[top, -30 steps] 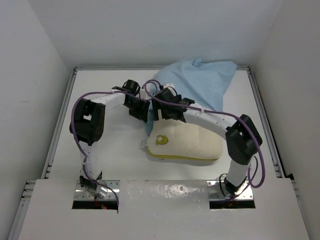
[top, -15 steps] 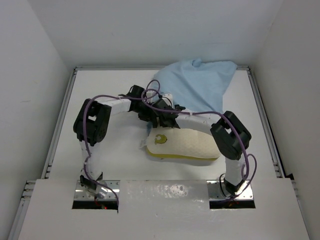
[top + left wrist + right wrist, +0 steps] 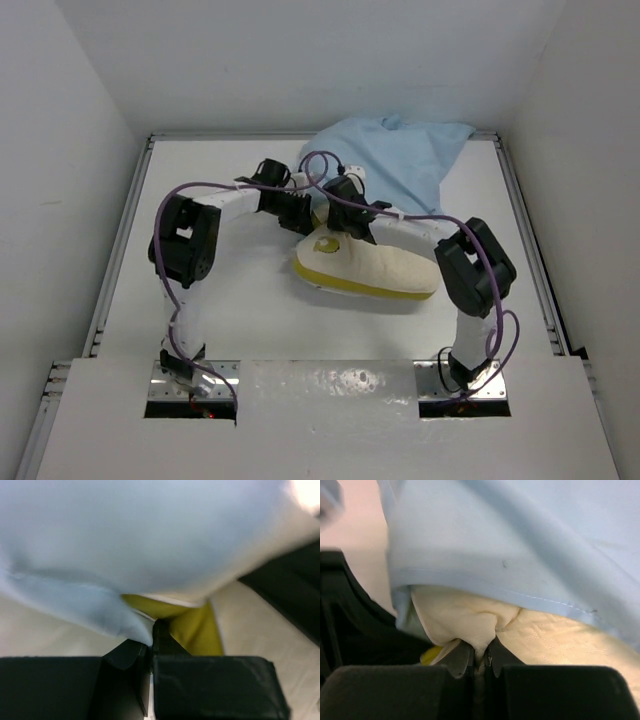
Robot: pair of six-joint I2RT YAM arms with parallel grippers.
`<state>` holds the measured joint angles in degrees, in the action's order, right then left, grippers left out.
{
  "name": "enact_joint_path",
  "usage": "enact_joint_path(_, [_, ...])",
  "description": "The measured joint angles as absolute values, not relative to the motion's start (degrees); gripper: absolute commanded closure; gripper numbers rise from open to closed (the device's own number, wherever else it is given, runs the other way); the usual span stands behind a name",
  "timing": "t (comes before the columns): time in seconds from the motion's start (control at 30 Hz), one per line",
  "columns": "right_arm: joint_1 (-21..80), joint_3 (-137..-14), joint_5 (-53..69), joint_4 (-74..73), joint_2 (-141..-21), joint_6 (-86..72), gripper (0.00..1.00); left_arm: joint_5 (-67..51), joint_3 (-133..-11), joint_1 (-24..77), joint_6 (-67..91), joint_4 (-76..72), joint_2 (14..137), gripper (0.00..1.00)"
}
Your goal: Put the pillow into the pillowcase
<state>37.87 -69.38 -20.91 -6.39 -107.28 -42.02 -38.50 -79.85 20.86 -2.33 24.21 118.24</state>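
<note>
My right gripper pushes the pinched pillow outward next, in under the pillowcase hem, and releases it there, since the pillow still lies mostly outside the case.
The cream pillow [image 3: 375, 268] with its yellow edge band lies mid-table, its far left corner at the mouth of the light blue pillowcase [image 3: 400, 165]. My left gripper [image 3: 306, 220] sits at that corner. In the left wrist view it [image 3: 151, 637] is shut on a fold of the pillowcase [image 3: 115, 615], with the pillow's yellow band [image 3: 195, 627] just beyond. My right gripper [image 3: 335, 222] is beside it. The right wrist view shows it [image 3: 481, 655] shut on a pinch of the pillow [image 3: 470, 620], while the pillowcase hem [image 3: 520, 592] drapes over the pillow's top.
The pillowcase spreads toward the far right corner of the white table [image 3: 220, 300]. Raised rails [image 3: 125, 240] run along the table's left, right and far sides. White walls enclose the space. Both arms' purple cables [image 3: 215, 188] loop over the work area.
Both grippers have closed, the left on the pillowcase edge and the right on the pillow. The pillow's left end has shifted toward the pillowcase mouth, and the hem now overlaps its corner.
</note>
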Motion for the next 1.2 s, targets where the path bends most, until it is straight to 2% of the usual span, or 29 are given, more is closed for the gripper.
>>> enact_joint_path(0.13, [37.9, -76.5, -27.5, -4.4, -109.6, -37.5, 1.00, -41.2, -86.7, 20.2, -14.7, 32.3, 116.7, 1.00])
enact_joint_path(0.23, [37.3, -86.7, -34.5, -2.5, -115.3, -35.9, 1.00, -44.9, -92.9, 19.1, -25.9, 45.5, 116.1, 1.00])
enact_joint_path(0.37, [34.1, -96.2, -42.0, 1.1, -120.7, -36.5, 1.00, -48.8, -94.4, 17.2, -34.5, 58.8, 115.2, 1.00])
enact_joint_path(0.5, [33.3, -98.8, -45.9, 2.4, -122.8, -34.2, 1.00, -51.8, -93.3, 18.1, -40.6, 62.6, 113.3, 1.00])
enact_joint_path(0.63, [35.0, -107.1, -48.0, 0.4, -128.9, -31.6, 1.00, -53.9, -93.2, 16.7, -43.4, 63.6, 111.8, 1.00])
enact_joint_path(0.67, [35.5, -106.6, -48.4, 0.8, -129.3, -31.2, 0.93, -54.5, -93.2, 15.8, -43.7, 64.1, 111.6, 1.00])
enact_joint_path(0.7, [35.9, -105.0, -48.4, 1.6, -129.2, -31.0, 0.65, -55.2, -93.2, 14.9, -44.1, 64.8, 111.3, 1.00])
enact_joint_path(0.77, [36.4, -100.9, -45.6, 3.6, -128.7, -31.3, 0.37, -55.5, -92.9, 12.4, -44.6, 66.1, 110.4, 1.00])
enact_joint_path(0.8, [36.4, -98.1, -42.5, 4.5, -128.4, -31.2, 0.28, -55.6, -92.4, 11.3, -44.8, 66.7, 109.8, 1.00])
enact_joint_path(0.83, [36.3, -95.9, -38.7, 4.6, -128.2, -30.5, 0.14, -55.6, -91.5, 9.8, -45.0, 67.4, 109.0, 1.00])
enact_joint_path(0.9, [35.8, -93.9, -31.2, 4.0, -127.8, -28.5, 0.01, -55.6, -89.6, 7.6, -45.2, 68.8, 108.0, 1.00])
enact_joint_path(1.07, [34.9, -95.8, -16.1, -7.3, -122.2, -21.4, 0.01, -55.5, -85.1, 5.3, -44.9, 71.8, 107.8, 1.00])
enact_joint_path(1.13, [34.5, -97.8, -9.2, -15.0, -115.5, -18.0, 0.01, -54.7, -83.3, 5.2, -43.9, 70.8, 107.7, 1.00])
enact_joint_path(1.17, [34.4, -97.7, -6.6, -17.4, -111.4, -17.0, 0.08, -54.0, -82.2, 5.2, -43.1, 69.8, 107.7, 1.00])
enact_joint_path(1.2, [34.3, -96.8, -4.9, -18.5, -107.1, -16.1, 0.38, -53.3, -81.2, 5.1, -42.6, 68.9, 107.7, 1.00])
